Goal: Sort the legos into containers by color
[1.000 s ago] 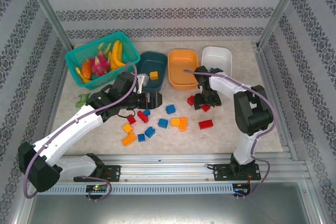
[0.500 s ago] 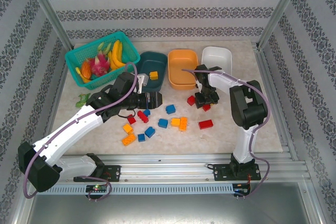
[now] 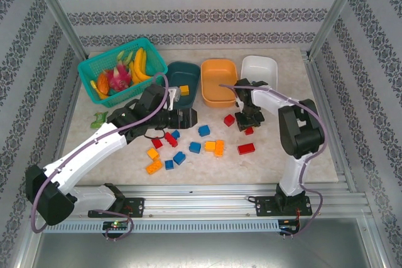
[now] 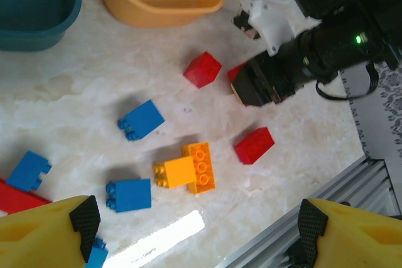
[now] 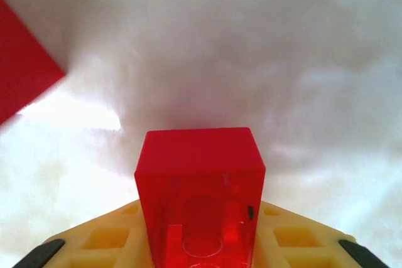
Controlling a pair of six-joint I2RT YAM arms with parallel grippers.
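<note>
The orange tub point(image 3: 219, 80), bare of other colors, stands outward, so next my right gripper should lift the red lego outward over the tub's rim and release it inside.
Red, blue and orange-yellow legos lie scattered mid-table, among them a red one point(image 3: 229, 120), a blue one point(image 3: 204, 130) and an orange pair point(image 4: 187, 169). My right gripper point(image 3: 248, 122) points down at the table, shut on a small red lego point(image 5: 200, 174) that sits between its yellow fingers. My left gripper point(image 4: 198, 221) hovers open above the scattered bricks with nothing in it. At the back stand the dark teal tub point(image 3: 188, 69), holding one orange-yellow brick point(image 3: 184, 90), the orange tub point(image 3: 219, 80) and the white tub point(image 3: 259, 69).
A teal mesh basket point(image 3: 113, 56) of toy fruit stands at the back left, and green wrapped pieces point(image 3: 98, 118) lie by the left arm. A metal rail point(image 3: 220, 192) runs along the near edge. A second red lego point(image 3: 246, 149) lies near the right arm.
My right gripper has closed on the red lego and shifted slightly right over the table. The left arm has hardly moved.
</note>
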